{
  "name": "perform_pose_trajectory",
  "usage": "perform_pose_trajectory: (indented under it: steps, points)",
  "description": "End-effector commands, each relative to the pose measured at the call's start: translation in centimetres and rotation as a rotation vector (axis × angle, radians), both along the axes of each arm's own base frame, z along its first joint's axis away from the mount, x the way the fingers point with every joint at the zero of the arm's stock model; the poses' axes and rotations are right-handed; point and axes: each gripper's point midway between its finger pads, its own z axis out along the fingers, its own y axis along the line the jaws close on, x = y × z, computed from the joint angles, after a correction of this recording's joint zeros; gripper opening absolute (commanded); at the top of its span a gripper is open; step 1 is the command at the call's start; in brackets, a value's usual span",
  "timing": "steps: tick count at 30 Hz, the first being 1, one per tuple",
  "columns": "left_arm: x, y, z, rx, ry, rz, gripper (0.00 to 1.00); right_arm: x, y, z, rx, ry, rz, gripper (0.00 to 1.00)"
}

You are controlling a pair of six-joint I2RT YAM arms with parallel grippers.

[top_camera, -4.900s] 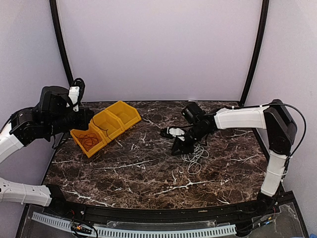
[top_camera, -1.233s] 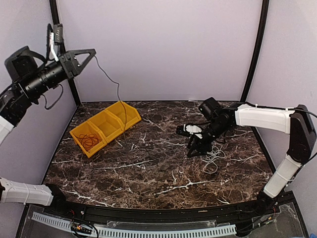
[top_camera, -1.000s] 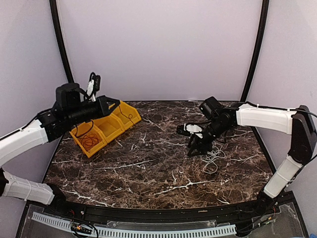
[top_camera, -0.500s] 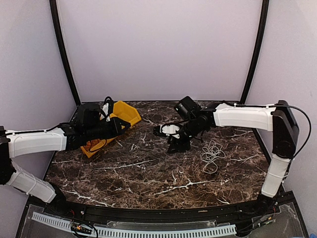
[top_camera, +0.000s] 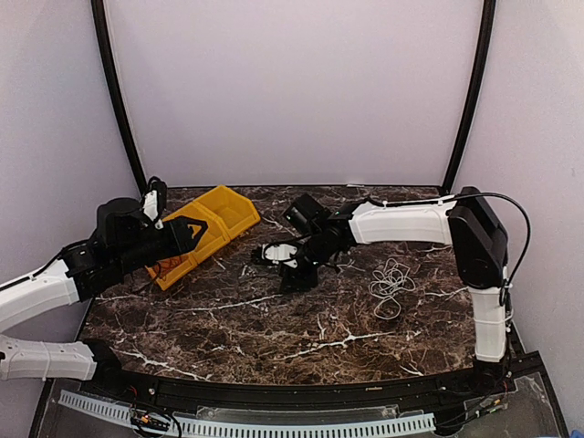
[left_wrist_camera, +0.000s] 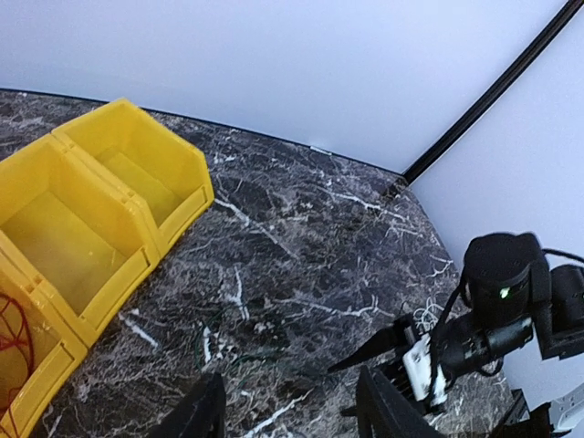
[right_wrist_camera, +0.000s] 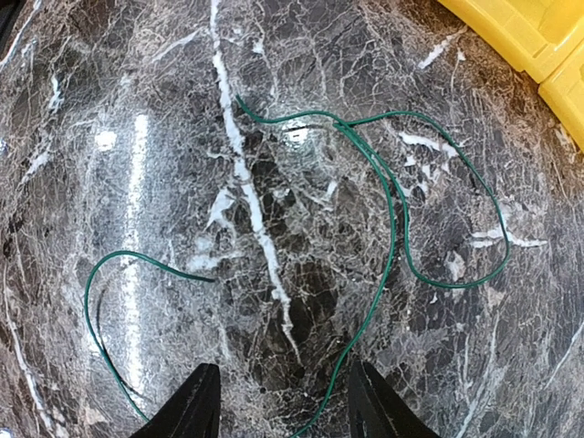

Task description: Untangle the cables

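Note:
The green cable's meeting parts lie below my left gripper, to its right in the top view, so next I bring it down that way to straddle both.
A thin dark green cable [right_wrist_camera: 391,239] lies loose on the marble in open curves, and shows faintly ahead of my left gripper [left_wrist_camera: 290,415]. That gripper [top_camera: 194,230] hovers by the yellow bins, jaws open, holding nothing. My right gripper [right_wrist_camera: 283,406] is open just above the green cable, which runs past its right finger [right_wrist_camera: 370,401]. From above, the right gripper [top_camera: 290,269] is at table centre. A white cable [top_camera: 391,278] sits coiled to its right, apart. A red-orange cable [left_wrist_camera: 11,328] lies in the nearest bin, partly hidden.
The row of yellow bins [top_camera: 228,203] stands tilted at the back left; the other two compartments [left_wrist_camera: 64,237] hold nothing visible. Black frame posts [top_camera: 467,100] rise at the back corners. The right arm [top_camera: 401,222] stretches across the table's back half.
My left arm came down from high at the left to the bins and its jaws opened, letting the thin cable go. My right arm swung left, away from the white coil.

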Motion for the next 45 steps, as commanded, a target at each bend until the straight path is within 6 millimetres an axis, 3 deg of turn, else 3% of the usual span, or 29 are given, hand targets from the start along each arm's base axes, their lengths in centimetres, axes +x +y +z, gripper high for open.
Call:
perform_pose_trajectory:
  steps: [1, 4, 9, 10, 11, 12, 13, 18, 23, 26, 27, 28, 30, 34, 40, 44, 45]
  points:
    - [-2.4, 0.9, -7.3, 0.068, 0.161, -0.027, 0.47, 0.4, 1.7, 1.7, 0.061, -0.02, -0.002, 0.5]
    - [-3.2, -0.6, -9.1, -0.001, 0.206, -0.098, 0.43, 0.0, 1.3, 1.7, 0.05, -0.011, -0.002, 0.5]
    - [-2.7, -2.4, -11.8, 0.044, 0.225, -0.176, 0.42, -1.2, -1.1, 2.2, 0.027, -0.032, -0.004, 0.5]
    - [-2.6, -3.1, -11.6, 0.064, 0.208, -0.214, 0.42, -1.6, -1.9, 2.8, 0.028, -0.043, -0.003, 0.5]
    - [-2.5, -3.4, -12.8, 0.096, 0.233, -0.231, 0.43, -1.9, -2.5, 3.2, 0.028, -0.048, -0.002, 0.5]
    - [-2.1, -4.1, -12.5, 0.126, 0.214, -0.26, 0.44, -2.2, -3.4, 3.1, 0.022, -0.047, -0.005, 0.5]
    - [-2.1, -4.2, -13.9, 0.17, 0.249, -0.269, 0.44, -2.6, -4.2, 3.2, 0.02, -0.044, -0.006, 0.5]
    - [-0.8, -5.6, -15.7, 0.338, 0.229, -0.344, 0.46, -3.8, -8.8, 2.9, 0.007, -0.004, -0.059, 0.51]
    - [0.1, -7.5, -15.2, 0.38, 0.166, -0.404, 0.47, -2.5, -13.0, 4.0, 0.06, -0.01, -0.17, 0.51]
    - [0.9, -7.8, -16.7, 0.46, 0.194, -0.4, 0.48, -1.4, -14.7, 5.4, 0.123, -0.018, -0.228, 0.52]
    - [1.5, -8.3, -16.3, 0.48, 0.177, -0.4, 0.47, -1.1, -15.0, 5.9, 0.148, -0.016, -0.245, 0.53]
    - [1.4, -8.1, -17.5, 0.517, 0.215, -0.405, 0.46, -0.8, -15.4, 6.2, 0.173, -0.011, -0.261, 0.54]
    - [2.0, -8.3, -18.2, 0.565, 0.232, -0.41, 0.44, -0.3, -15.8, 6.6, 0.217, 0.001, -0.284, 0.56]
    - [2.9, -8.3, -19.1, 0.636, 0.247, -0.398, 0.41, 0.4, -16.6, 5.7, 0.216, 0.004, -0.309, 0.56]
    - [3.7, -8.2, -19.6, 0.694, 0.276, -0.394, 0.25, 0.4, -16.8, 5.9, 0.23, -0.003, -0.306, 0.56]
    - [4.2, -8.6, -18.5, 0.693, 0.257, -0.395, 0.01, 0.5, -17.0, 6.0, 0.238, -0.019, -0.311, 0.56]
    - [4.2, -8.6, -17.9, 0.69, 0.25, -0.392, 0.0, 0.5, -17.1, 6.0, 0.239, -0.023, -0.312, 0.56]
